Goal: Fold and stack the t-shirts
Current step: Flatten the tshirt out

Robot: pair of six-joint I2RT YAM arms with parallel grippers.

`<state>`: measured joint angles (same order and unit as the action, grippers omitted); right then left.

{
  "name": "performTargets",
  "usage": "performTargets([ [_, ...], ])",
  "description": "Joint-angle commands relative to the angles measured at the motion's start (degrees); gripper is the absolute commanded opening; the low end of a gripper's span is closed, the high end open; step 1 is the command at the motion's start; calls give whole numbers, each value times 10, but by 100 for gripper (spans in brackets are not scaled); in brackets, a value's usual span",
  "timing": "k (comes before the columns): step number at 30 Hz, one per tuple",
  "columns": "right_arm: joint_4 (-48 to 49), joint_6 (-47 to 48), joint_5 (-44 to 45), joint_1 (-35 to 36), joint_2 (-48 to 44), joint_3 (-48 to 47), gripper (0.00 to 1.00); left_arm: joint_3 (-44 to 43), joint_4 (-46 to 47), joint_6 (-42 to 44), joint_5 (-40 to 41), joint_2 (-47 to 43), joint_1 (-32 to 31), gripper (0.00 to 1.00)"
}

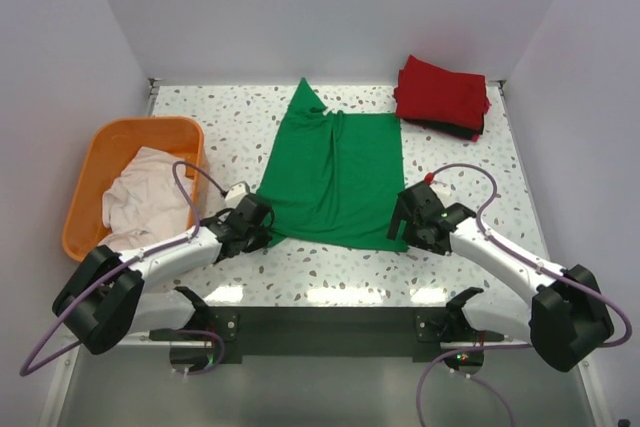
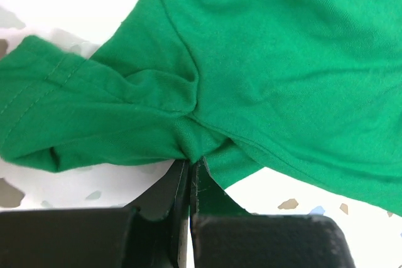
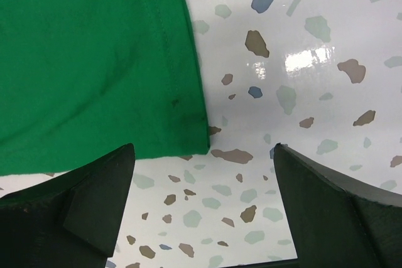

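The robot will next move its right gripper down a little onto the hem of the green t-shirt's loose near corner [image 1: 400, 245] [image 3: 200, 145] and close it, because that corner lies flat between the open fingers.
The bright green t-shirt [image 1: 335, 175] lies spread in the middle of the table, one sleeve pointing to the far edge. My left gripper [image 1: 262, 223] is shut on its near left corner; in the left wrist view the jaws pinch bunched green fabric [image 2: 188, 136]. My right gripper [image 1: 402, 224] is open and empty at the shirt's near right corner, whose hem [image 3: 188, 136] lies just past the open fingers. The red t-shirt [image 1: 442, 93] lies folded on the black t-shirt [image 1: 470, 130] at the far right. The off-white t-shirt [image 1: 145, 197] lies crumpled in the basket.
The orange plastic basket [image 1: 100, 152] stands at the left edge of the table. White walls close in the far side and both sides. Terrazzo table surface [image 3: 295, 92] shows to the right of the green shirt.
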<state>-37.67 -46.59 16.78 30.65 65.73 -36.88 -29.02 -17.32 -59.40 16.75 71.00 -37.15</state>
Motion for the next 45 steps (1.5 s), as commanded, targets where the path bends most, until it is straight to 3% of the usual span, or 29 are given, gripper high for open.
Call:
performTargets([
  [1,35,-29,8,-7,3,15,94,14,-45,3,15,-20,0,0],
  [7,87,-39,-24,-17,35,19,81,12,-42,9,16,-24,0,0],
  [9,96,-39,-36,-16,46,23,71,11,-42,9,18,-24,-1,0],
  [17,111,-61,-58,-17,58,51,67,12,-35,11,18,-24,0,0],
  [24,137,-69,-92,-16,89,54,48,12,-35,13,19,-16,0,0],
  [36,23,-82,-47,11,48,46,44,12,-42,10,32,-21,0,0],
  [45,23,-83,-10,46,151,12,42,12,-42,17,35,-25,0,0],
])
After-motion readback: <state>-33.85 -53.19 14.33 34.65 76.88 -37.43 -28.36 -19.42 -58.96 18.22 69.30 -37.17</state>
